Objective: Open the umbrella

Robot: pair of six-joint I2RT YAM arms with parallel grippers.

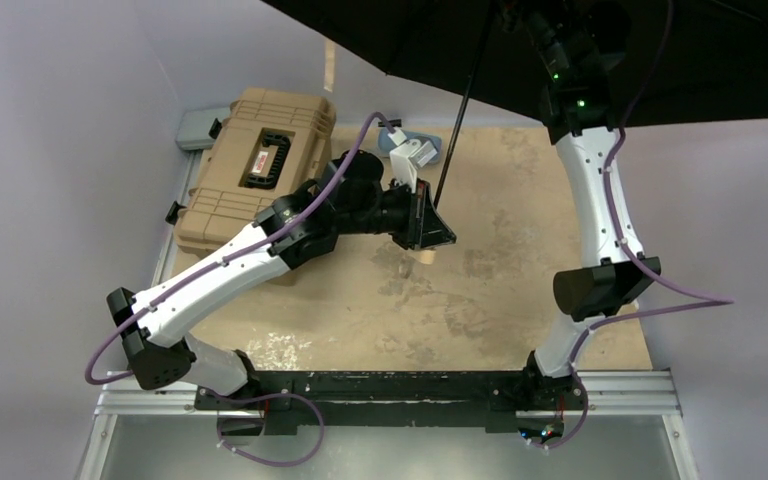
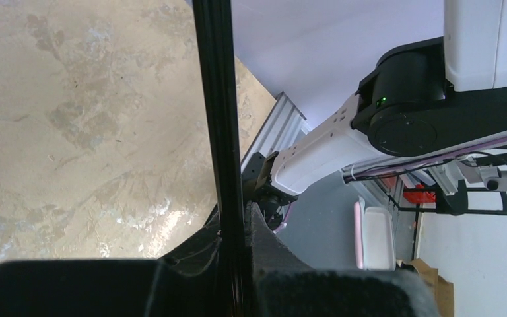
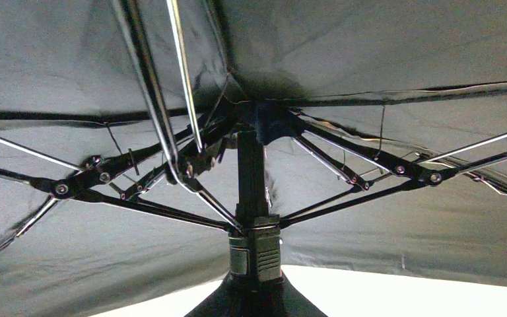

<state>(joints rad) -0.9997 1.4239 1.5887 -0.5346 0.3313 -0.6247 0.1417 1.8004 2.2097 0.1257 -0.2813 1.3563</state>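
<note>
The left gripper's next move is to stay just above the umbrella's beige handle and open its fingers off the umbrella's stem.
The umbrella stands open: its black underside (image 1: pixel 680 60) spreads across the top of the overhead view and fills the right wrist view (image 3: pixel 370 66). Its thin black shaft (image 1: pixel 460 120) slants down to my left gripper (image 1: pixel 436 218), which is shut on it just above the small beige handle (image 1: pixel 426 258). In the left wrist view the shaft (image 2: pixel 219 99) runs up from between the closed fingers (image 2: pixel 290 264). My right gripper (image 3: pixel 254 300) is raised under the canopy, shut on the shaft right below the metal runner (image 3: pixel 256 254), with the ribs (image 3: pixel 138 208) spread wide.
A tan ribbed hard case (image 1: pixel 250 170) lies at the back left of the table (image 1: pixel 520 260). A light-blue fabric sleeve (image 1: pixel 405 145) lies behind the left gripper. The right arm (image 1: pixel 600 200) rises on the right side. Walls close in left and right.
</note>
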